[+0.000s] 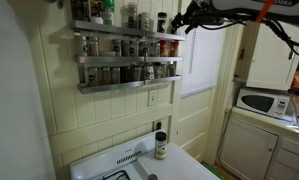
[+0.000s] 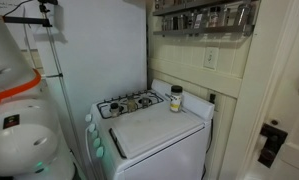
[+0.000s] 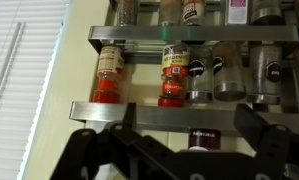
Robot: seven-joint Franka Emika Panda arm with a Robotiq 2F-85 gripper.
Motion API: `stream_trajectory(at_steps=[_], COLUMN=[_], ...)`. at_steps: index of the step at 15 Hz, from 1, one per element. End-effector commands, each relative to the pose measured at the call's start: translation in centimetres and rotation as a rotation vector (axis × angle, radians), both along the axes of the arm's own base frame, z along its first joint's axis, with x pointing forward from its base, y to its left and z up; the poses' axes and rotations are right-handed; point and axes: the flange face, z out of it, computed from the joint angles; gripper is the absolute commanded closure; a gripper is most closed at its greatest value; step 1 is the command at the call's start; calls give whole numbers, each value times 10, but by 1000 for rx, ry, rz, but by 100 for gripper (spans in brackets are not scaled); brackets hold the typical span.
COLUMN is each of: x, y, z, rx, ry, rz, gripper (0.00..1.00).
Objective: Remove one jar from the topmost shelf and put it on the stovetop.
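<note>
My gripper rises and moves outward around the black cap (image 1: 162, 15) next, since the cap stands outward of it and higher, still apart from its open fingers.
The wrist view stands upside down. My gripper (image 3: 179, 152) is open and empty; its black fingers frame a small dark jar (image 3: 201, 138) that stands farther off on the rack, apart from the fingers. In an exterior view my gripper (image 1: 187, 19) hangs at the right end of the topmost shelf (image 1: 114, 32), level with its jars; the nearest is a black-capped jar (image 1: 162, 21). The white stovetop (image 1: 179, 168) lies below the rack. It also shows in the other exterior view (image 2: 154, 125), with its black burner grate (image 2: 129, 103).
The two lower tiers (image 1: 124, 60) hold several jars, among them red-capped ones (image 3: 172, 75). A black-capped jar with a pale label (image 1: 160, 148) stands on the stovetop, just in front of the back panel (image 2: 175, 98). A microwave (image 1: 266, 102) sits on a counter. A window blind (image 3: 24, 90) is beside the rack.
</note>
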Motion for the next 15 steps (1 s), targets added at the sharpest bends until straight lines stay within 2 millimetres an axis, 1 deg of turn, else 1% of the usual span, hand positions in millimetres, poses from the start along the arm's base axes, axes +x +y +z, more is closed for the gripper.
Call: stream_trajectory(at_steps=[1,5,7,10,15], x=[8,24,30,41,57], y=[-2,-3,-6,-10,-11], z=[7,27,32,35,31], rx=[7,-7,-7,4,27], ry=[-42,-175,-229,-309,-406], rz=[13,51,64,90,133], gripper=[0,0,0,0,0])
